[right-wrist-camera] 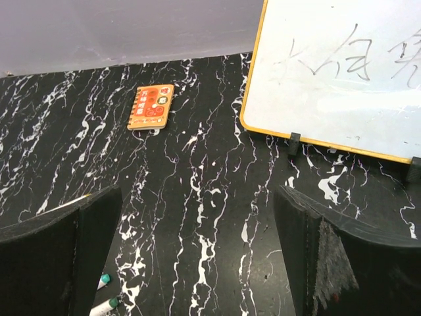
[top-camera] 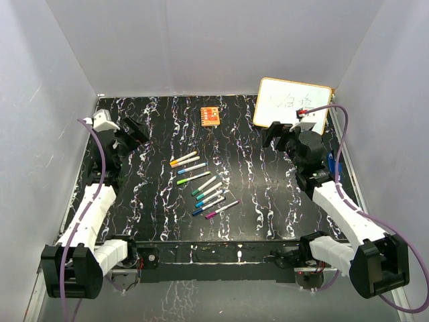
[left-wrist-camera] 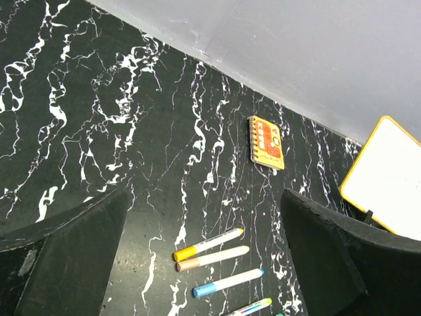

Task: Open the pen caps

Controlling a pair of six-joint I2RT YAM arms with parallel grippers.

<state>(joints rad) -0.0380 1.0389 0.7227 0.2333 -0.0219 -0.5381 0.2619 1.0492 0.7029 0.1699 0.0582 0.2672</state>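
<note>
The yellow cap [top-camera: 175, 163] [left-wrist-camera: 185, 253], at the loose end of the row, lies below the left gripper, to its right in the top view. The robot next lowers the left gripper that way and places it astride the cap.
Several white-barrelled pens [top-camera: 201, 184] lie in a slanted row in the middle of the black marbled table, each with its coloured cap on. In the left wrist view the yellow-capped pen [left-wrist-camera: 207, 244], a tan-capped one [left-wrist-camera: 212, 258] and a blue-capped one [left-wrist-camera: 227, 282] lie between my fingers. My left gripper [top-camera: 133, 131] is open and empty, above the table at the left rear. My right gripper [top-camera: 280, 134] is open and empty, at the right rear near the whiteboard. Two teal pen ends [right-wrist-camera: 105, 304] show at the lower left of the right wrist view.
An orange square notebook [top-camera: 210, 116] lies at the rear centre; it also shows in the left wrist view [left-wrist-camera: 267, 142] and in the right wrist view [right-wrist-camera: 150, 106]. A yellow-framed whiteboard [top-camera: 292, 103] stands at the rear right. Grey walls enclose the table.
</note>
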